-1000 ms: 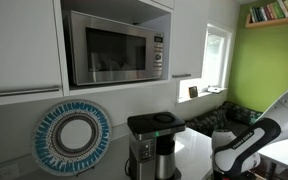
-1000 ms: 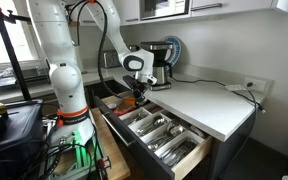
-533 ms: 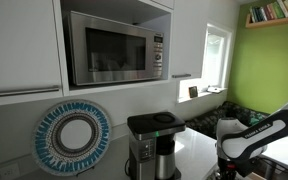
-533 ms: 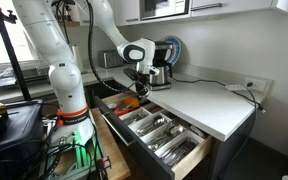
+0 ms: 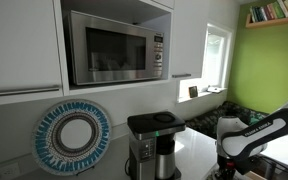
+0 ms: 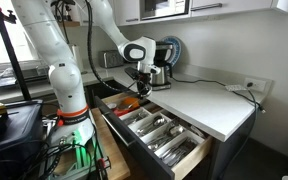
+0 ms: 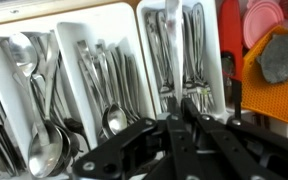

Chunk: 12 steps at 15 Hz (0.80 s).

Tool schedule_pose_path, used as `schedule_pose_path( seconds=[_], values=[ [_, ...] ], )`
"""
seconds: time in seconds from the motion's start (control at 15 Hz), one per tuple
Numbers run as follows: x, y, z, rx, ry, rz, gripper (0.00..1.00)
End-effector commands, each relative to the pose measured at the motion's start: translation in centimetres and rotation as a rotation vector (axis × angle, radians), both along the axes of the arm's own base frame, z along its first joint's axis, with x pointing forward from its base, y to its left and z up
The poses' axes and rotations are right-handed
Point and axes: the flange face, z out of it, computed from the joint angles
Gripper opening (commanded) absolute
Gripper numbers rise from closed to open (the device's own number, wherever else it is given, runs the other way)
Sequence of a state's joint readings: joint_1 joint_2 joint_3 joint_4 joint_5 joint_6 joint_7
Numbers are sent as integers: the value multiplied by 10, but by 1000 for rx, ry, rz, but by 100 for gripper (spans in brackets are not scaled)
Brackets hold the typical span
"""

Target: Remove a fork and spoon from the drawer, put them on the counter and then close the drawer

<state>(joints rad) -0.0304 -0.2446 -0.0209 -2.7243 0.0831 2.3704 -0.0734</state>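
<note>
The gripper swings outward over the counter's bare part (image 6: 178, 98) next, beside the open drawer (image 6: 189, 152). It then lowers the utensil and lets go of the utensil's handle.
The drawer (image 6: 189, 152) stands pulled open below the white counter (image 6: 204, 102). The wrist view looks down into its white cutlery tray (image 7: 72, 40): spoons (image 7: 36, 95) on the left, more cutlery in the middle and right compartments. My gripper (image 6: 139, 92) hangs above the drawer's far end, beside the counter's edge. In the wrist view its black jaws (image 7: 177, 112) are shut on a slim silver utensil, seemingly the fork (image 7: 169, 45), which sticks out ahead of the fingertips; its tines cannot be made out. In an exterior view only the arm's end (image 5: 236, 148) shows.
A coffee maker (image 6: 157, 60) (image 5: 152, 145) stands on the counter near the gripper. A microwave (image 5: 114, 48) and a round patterned plate (image 5: 74, 135) are on the wall. An orange mat (image 7: 269, 75) and a pink lid (image 7: 261, 18) lie beside the tray.
Since one second ago the gripper has risen from the drawer and shifted toward the counter. Over the last half second it has barely moved.
</note>
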Motion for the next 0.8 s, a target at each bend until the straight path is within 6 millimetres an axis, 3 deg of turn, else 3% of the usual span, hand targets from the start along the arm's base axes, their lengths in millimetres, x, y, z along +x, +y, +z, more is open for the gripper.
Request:
schedule_pose_path(
  seconds=[0.0, 0.33, 0.73],
  values=[
    [26, -40, 29, -22, -115, -79, 2],
    [72, -88, 67, -7, -246, -184, 2],
    [125, -111, 99, 63, -383, -383, 2]
  ],
)
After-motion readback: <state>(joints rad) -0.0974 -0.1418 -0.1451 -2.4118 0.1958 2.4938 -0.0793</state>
